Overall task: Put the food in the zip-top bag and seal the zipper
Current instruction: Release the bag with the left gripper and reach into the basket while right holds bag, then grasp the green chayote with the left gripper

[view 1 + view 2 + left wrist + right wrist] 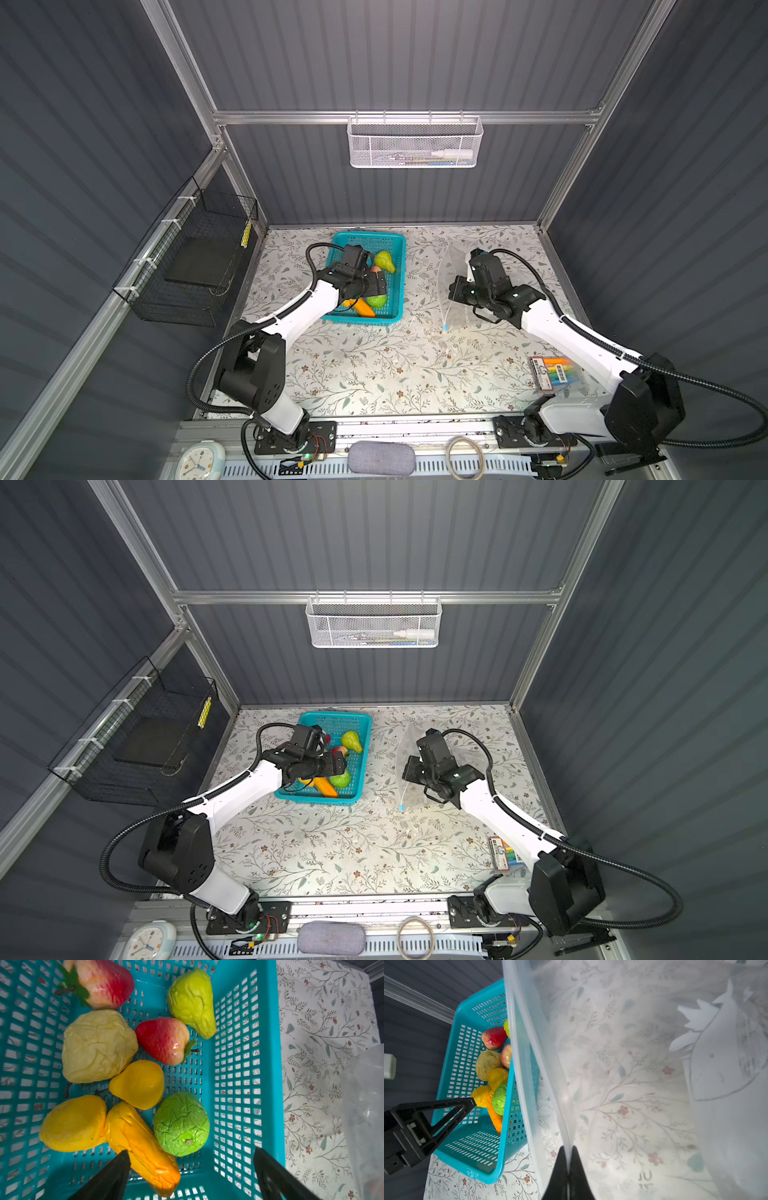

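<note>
The gap between the round green fruit [341, 780] [180, 1124] and the basket's side by the bag leaves room for a finger, so the left gripper should lower its open fingers around the fruit.
The food lies in the teal basket [397, 245]: two strawberries [164, 1041], a green pear shape [191, 1001], a pale yellow lump [97, 1045], a yellow pear [139, 1084], a mango [74, 1124], a long orange piece [143, 1147] and a round green fruit [180, 1124]. My left gripper [191, 1153] [376, 286] hangs open just above them, holding nothing. To the right, the clear zip-top bag [633, 1064] [451, 262] is lifted by its upper mouth edge, with my right gripper [568, 1148] [455, 291] shut on it. The zipper's light-blue slider [445, 328] sits at the near end.
A pack of coloured markers [555, 374] lies near the right arm's base. A white mesh basket [415, 141] hangs on the back wall and a black wire basket [195, 257] on the left wall. The basket's right wall [239, 1064] stands between the food and the bag.
</note>
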### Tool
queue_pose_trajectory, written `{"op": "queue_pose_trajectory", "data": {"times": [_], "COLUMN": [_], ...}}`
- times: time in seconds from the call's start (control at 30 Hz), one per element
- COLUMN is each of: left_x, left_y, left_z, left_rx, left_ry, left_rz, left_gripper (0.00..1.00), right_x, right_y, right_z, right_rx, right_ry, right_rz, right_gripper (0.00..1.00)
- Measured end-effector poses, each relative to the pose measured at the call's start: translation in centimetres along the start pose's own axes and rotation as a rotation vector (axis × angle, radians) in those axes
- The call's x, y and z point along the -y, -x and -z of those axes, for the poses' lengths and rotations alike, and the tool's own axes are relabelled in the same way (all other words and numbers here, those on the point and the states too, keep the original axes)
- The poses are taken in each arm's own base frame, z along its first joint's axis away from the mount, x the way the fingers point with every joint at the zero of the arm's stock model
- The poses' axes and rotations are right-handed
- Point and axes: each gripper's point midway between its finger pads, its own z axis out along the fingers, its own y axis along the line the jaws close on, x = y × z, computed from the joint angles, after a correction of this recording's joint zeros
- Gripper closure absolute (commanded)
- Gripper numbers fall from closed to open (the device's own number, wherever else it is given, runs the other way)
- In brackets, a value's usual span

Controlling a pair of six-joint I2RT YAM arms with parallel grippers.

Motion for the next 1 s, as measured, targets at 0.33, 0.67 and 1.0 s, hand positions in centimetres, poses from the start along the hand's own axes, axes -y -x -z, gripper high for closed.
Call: {"op": "queue_pose_trajectory", "data": {"times": [0.33,0.67,1.0], "left_x": [-0.9,-0.7,-0.5], "left_y": [-1.6,-2.6,-2.8], "left_z": [-3.9,-6.7,-7.8], "left_rx": [-0.066,-0.097,-0.110], "left_ry": [0.030,0.034,0.036], "left_rz": [0.002,-0.023,-0.043], "left_gripper": [0.08,0.14,0.37], "right_x": [0.5,0.7,0.8], "right_y": [-1.1,-1.2,-1.5], "right_z": [-0.4,-0.6,-0.7], "right_rx": [-0.027,-0.029,-0.033], "right_ry": [-0.003,-0.004,-0.004], "right_rz": [-0.015,-0.018,-0.018], "right_gripper": [1.00,1.00,1.00]}}
